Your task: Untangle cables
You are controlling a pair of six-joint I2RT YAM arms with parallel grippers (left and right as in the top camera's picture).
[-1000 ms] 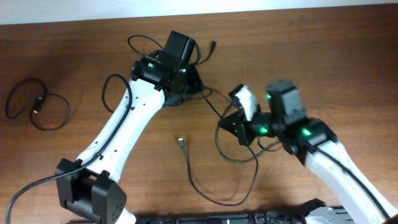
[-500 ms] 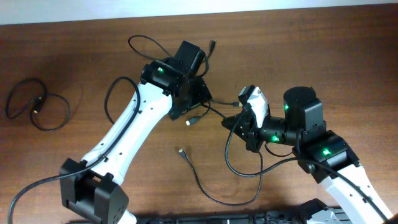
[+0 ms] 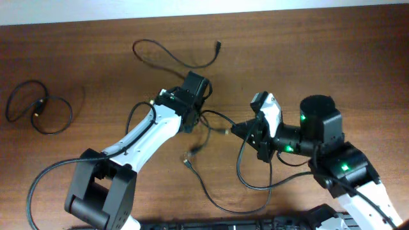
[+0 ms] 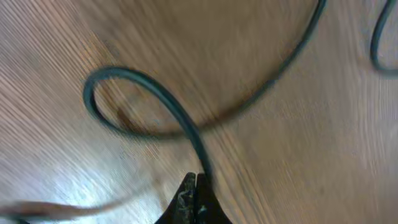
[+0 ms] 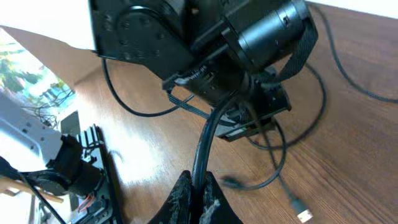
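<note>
I should pull the cable away from my left gripper with my right gripper, then move it outward to release it. The wood outward of my right gripper is open and clear of other cables.
Three thin black cables lie on the wooden table. One is coiled alone at the far left [image 3: 35, 108]. One is looped at the back [image 3: 172, 59], plug end up right. The third [image 3: 220, 203] runs from a silvery plug [image 3: 186, 161] round the front to my right gripper [image 3: 239, 130], which is shut on it; the right wrist view shows the cable [image 5: 208, 130] between the fingers [image 5: 199, 182]. My left gripper [image 3: 192, 121] is shut on the back cable, and a loop of that cable runs up from its fingertips [image 4: 196, 182]. A thin strand [image 3: 214, 121] spans between the two grippers.
The left arm [image 3: 137, 137] reaches diagonally across the middle of the table. The right arm [image 3: 332, 160] fills the front right. A black rack [image 3: 255, 223] lies along the front edge. A loose plug [image 5: 303, 214] shows in the right wrist view.
My left gripper has pulled back toward the front with the back cable still in its fingers. My right gripper has drawn slightly right with its cable. The plug ends between them have shifted.
</note>
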